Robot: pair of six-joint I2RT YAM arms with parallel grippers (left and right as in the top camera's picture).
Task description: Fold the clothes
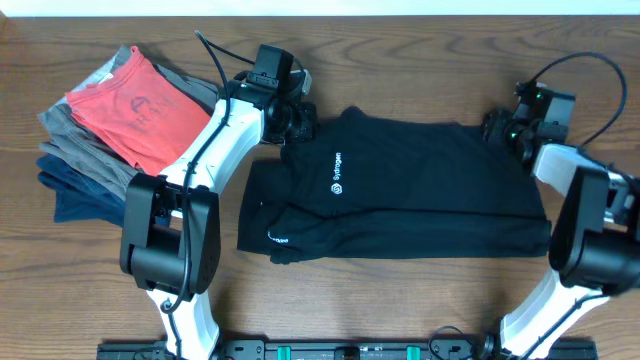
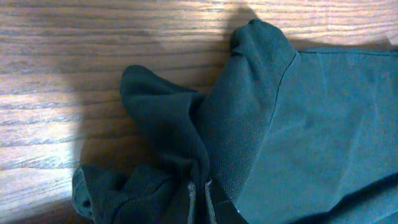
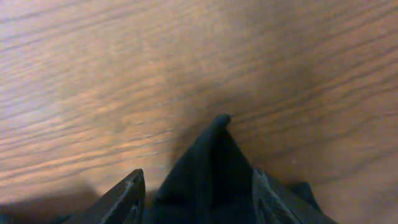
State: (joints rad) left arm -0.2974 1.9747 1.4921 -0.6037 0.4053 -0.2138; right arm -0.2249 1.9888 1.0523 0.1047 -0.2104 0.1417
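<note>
A peak of black fabric (image 1: 482, 131) (image 3: 211, 155) still lies just below the open fingers of my right gripper, so next I will lower that gripper at the shirt's far corner and close it on that peak.
The black shirt (image 1: 420, 190) lies spread across the middle of the wooden table, with its white round logo and lettering (image 1: 336, 180) facing up and a small white mark (image 1: 277, 238) near the lower left. My left gripper (image 1: 295, 125) is at the shirt's far left corner. In the left wrist view it (image 2: 200, 185) is shut on bunched black fabric (image 2: 249, 124). My right gripper (image 1: 497, 128) is at the far right corner. In the right wrist view its fingers (image 3: 196, 175) stand apart with a peak of black fabric (image 3: 211, 155) between them.
A stack of folded clothes sits at the left: a red tee (image 1: 130, 105) on top, grey garments (image 1: 80, 150) and navy ones (image 1: 75, 195) below. Bare wooden tabletop (image 1: 400, 300) lies in front of the shirt.
</note>
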